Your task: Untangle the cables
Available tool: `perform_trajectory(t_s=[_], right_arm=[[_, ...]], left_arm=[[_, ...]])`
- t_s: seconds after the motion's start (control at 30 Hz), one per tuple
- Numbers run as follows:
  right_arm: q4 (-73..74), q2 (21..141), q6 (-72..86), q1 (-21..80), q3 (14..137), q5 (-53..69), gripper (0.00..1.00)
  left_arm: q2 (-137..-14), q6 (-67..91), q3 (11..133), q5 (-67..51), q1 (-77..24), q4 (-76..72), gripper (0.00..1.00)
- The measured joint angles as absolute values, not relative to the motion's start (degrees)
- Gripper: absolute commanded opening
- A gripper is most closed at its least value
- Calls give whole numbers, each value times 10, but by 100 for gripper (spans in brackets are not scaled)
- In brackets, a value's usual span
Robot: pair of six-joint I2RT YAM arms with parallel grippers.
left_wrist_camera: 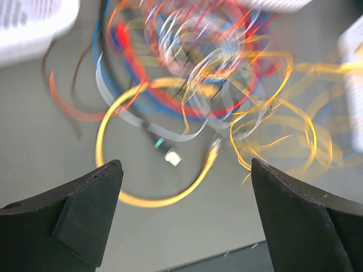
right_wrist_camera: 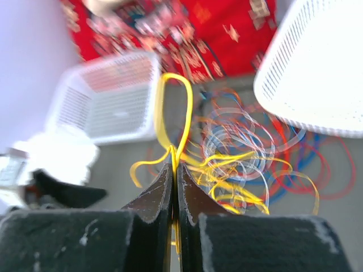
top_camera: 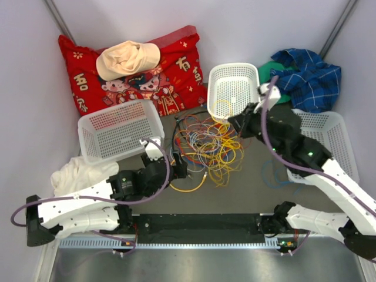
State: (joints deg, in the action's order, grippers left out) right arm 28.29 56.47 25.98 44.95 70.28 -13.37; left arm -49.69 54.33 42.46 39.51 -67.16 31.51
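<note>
The yellow strands trail from my closed right gripper, so I need to carry my open left gripper to the right in the top view and close it on them.
The cables (top_camera: pixel 205 144) lie in a loose tangle of yellow, red, blue, white and orange loops on the grey table, between the two white baskets. My right gripper (right_wrist_camera: pixel 175 167) is shut on a yellow cable (right_wrist_camera: pixel 173 113), whose loop stands up from the fingertips; in the top view it (top_camera: pixel 235 122) is at the tangle's upper right edge. My left gripper (left_wrist_camera: pixel 187 170) is open and empty, well above the table at the tangle's near left side (top_camera: pixel 182 167). A thick yellow loop (left_wrist_camera: pixel 142 195) lies on the table below its fingers. The tangle is blurred in both wrist views.
A white basket (top_camera: pixel 117 129) stands left of the tangle, another (top_camera: pixel 234 88) at its upper right, a third (top_camera: pixel 329 141) at the far right. Red pillow (top_camera: pixel 170 70) with a beige cap behind. White cloth (top_camera: pixel 76 173) near left. Blue plaid cloth (top_camera: pixel 305 76) back right.
</note>
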Motion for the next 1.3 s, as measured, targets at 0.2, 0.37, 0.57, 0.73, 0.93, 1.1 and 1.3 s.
perform_trajectory(t_s=[0.2, 0.37, 0.57, 0.73, 0.93, 1.1, 1.3], right_arm=[[308, 548, 277, 449, 763, -67, 0], [328, 555, 308, 449, 763, -4, 0], [335, 563, 334, 449, 763, 34, 0], [335, 576, 354, 449, 768, 62, 0], [336, 589, 367, 449, 781, 82, 0], [339, 589, 377, 449, 789, 95, 0], [340, 589, 386, 449, 792, 111, 8]], left_arm=[[-451, 424, 435, 412, -672, 178, 99], [-424, 317, 419, 376, -672, 10, 99], [-444, 227, 380, 269, -671, -130, 97], [-511, 189, 362, 166, -672, -183, 95], [-541, 159, 333, 127, -672, -234, 92], [-562, 129, 332, 150, -672, -273, 84], [-584, 95, 332, 198, -671, -311, 0]])
